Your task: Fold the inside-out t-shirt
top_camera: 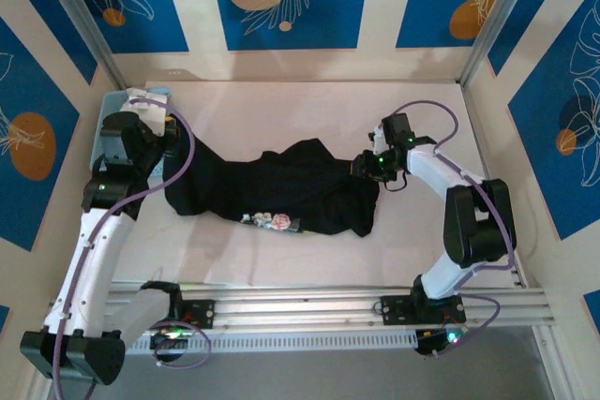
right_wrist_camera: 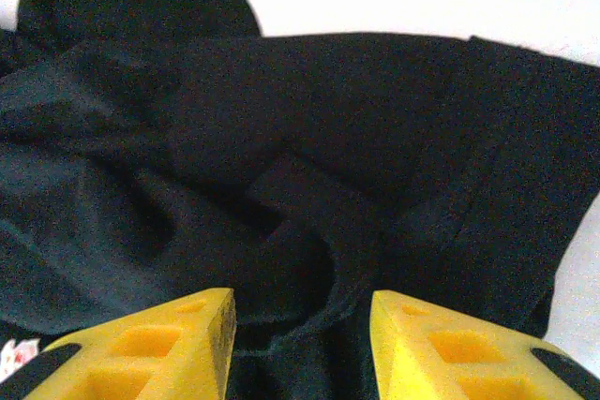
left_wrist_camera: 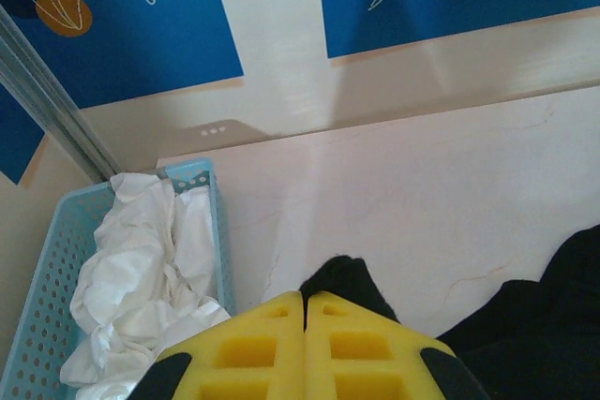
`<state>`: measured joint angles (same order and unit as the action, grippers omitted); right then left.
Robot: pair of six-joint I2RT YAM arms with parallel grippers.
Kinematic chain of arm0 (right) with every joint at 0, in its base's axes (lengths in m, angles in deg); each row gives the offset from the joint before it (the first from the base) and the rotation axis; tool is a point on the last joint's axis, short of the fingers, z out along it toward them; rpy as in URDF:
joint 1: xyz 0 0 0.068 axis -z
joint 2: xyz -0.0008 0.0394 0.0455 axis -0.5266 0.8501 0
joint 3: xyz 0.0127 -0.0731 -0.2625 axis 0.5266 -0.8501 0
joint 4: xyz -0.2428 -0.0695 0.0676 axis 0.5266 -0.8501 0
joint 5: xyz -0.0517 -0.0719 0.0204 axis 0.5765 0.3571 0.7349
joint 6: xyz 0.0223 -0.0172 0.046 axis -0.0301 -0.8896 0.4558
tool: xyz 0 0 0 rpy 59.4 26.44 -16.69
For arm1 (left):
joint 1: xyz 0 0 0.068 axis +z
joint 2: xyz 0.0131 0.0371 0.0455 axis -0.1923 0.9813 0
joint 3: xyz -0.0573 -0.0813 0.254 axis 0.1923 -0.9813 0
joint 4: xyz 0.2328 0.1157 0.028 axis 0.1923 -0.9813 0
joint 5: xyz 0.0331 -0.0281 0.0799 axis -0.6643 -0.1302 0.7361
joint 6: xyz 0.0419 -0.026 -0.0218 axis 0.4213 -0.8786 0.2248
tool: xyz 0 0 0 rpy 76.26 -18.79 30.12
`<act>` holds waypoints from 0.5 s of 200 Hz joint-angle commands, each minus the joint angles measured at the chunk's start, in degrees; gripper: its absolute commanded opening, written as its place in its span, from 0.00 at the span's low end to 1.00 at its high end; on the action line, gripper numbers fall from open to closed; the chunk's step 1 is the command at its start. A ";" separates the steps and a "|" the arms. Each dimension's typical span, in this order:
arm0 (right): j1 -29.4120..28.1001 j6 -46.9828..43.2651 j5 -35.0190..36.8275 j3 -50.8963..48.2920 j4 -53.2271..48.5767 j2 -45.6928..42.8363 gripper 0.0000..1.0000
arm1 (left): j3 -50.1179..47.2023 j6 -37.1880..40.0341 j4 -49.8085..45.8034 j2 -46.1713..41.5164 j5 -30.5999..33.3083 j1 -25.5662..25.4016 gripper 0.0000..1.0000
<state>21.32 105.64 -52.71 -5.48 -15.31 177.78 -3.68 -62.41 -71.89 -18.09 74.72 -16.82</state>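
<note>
The raised fold at the t-shirt's end point(right_wrist_camera: 343, 245) lies just below my right gripper. My right gripper should next lower its spread fingers onto the top of that fold and close them.
The inside-out t-shirt point(top_camera: 281, 185) is plain black and lies bunched in a long strip across the middle of the table. A small light print point(top_camera: 267, 220) shows at its near edge. My left gripper point(top_camera: 172, 152) is at the shirt's left end. In the left wrist view its yellow fingers point(left_wrist_camera: 272, 344) are pressed together, and a tip of the black cloth point(left_wrist_camera: 342, 278) pokes out past them. My right gripper point(top_camera: 363, 166) is at the shirt's right end. In the right wrist view it point(right_wrist_camera: 302, 302) stands open just above the folds of the t-shirt point(right_wrist_camera: 328, 119), with nothing pinched.
A light blue basket point(left_wrist_camera: 217, 231) holding a white cloth garment point(left_wrist_camera: 131, 278) stands at the far left corner point(top_camera: 103, 124), close to my left gripper. Metal frame posts and patterned walls close in the table. A rail point(top_camera: 328, 306) runs along the near edge.
</note>
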 commanded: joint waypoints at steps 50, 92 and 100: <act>1.40 1.21 -3.05 -0.19 3.84 4.02 0.27 | -0.48 -1.06 2.04 -0.20 -2.11 0.65 0.00; 1.77 0.78 -2.11 -1.30 3.21 3.60 0.20 | -0.50 -1.30 2.14 -0.22 -2.51 0.65 0.00; 1.97 0.86 -2.19 -1.78 3.31 3.49 0.20 | -0.48 -1.30 2.14 -0.11 -2.60 0.64 0.00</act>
<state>22.71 106.67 -54.00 -5.72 -11.69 181.72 -3.79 -62.50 -71.89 -18.09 73.58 -16.82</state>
